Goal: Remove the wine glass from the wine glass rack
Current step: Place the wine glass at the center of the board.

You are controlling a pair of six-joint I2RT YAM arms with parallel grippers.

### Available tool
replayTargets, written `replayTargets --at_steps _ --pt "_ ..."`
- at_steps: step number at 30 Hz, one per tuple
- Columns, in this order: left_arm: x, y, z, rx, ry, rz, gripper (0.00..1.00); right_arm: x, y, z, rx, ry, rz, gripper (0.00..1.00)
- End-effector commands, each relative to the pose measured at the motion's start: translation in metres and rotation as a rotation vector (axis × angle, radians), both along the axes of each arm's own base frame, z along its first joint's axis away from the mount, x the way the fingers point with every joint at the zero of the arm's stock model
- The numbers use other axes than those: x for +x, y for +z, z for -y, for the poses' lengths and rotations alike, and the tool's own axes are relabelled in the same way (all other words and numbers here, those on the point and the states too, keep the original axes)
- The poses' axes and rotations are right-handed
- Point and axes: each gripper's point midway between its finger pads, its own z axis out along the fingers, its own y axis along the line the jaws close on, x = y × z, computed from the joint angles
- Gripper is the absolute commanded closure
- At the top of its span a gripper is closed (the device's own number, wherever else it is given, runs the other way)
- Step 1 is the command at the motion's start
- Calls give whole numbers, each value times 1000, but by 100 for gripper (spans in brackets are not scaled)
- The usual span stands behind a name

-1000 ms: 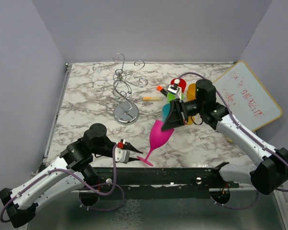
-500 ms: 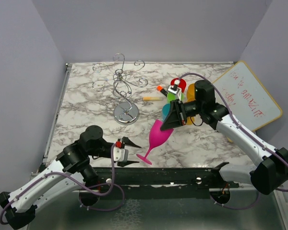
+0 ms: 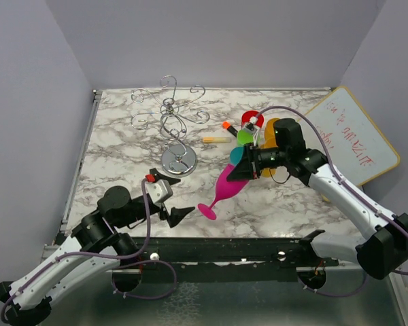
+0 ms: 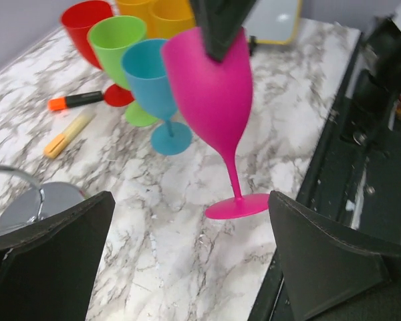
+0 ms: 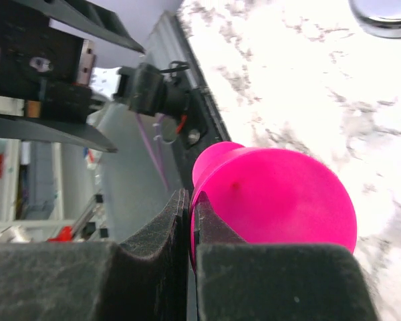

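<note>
The spot on the marble [image 3: 261,191] beside the blue glass is bare, so my right gripper will tilt downward to straighten the leaning pink glass, lower it there and let go.
The pink wine glass [image 3: 226,187] leans over the marble table, off the chrome wine glass rack [image 3: 173,125], which stands bare at the back left. My right gripper [image 3: 239,166] is shut on the glass's rim, one finger inside the bowl [image 5: 281,200] and one outside. The glass's foot [image 4: 239,206] hangs low near the table's front edge; whether it touches the table is unclear. My left gripper [image 3: 180,202] stands wide open just left of the foot, holding nothing. The left wrist view shows the pink bowl [image 4: 207,93] ahead of the open left gripper [image 4: 190,200].
Red, green, blue and orange glasses [image 3: 251,136] cluster behind the pink one. An orange marker [image 3: 228,125] and a yellow marker [image 3: 214,139] lie near them. A whiteboard [image 3: 350,132] leans at the right. The rack's round base [image 4: 33,204] is behind my left gripper.
My left gripper has opened wide, let go of the glass's foot and drawn back to the left. The right gripper still holds the rim; the glass's foot shifted slightly away from the front edge.
</note>
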Motion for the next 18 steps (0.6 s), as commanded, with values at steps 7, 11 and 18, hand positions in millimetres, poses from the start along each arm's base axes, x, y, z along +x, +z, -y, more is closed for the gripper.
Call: replayTargets --at_steps 7,11,18 --pt "49 10 -30 -170 376 -54 1 22 -33 26 -261 -228 121 100" --pt "55 5 -35 -188 420 -46 1 12 -29 18 -311 -217 217 99" --pt "52 6 -37 -251 411 -9 1 12 -38 16 -477 -315 359 99"
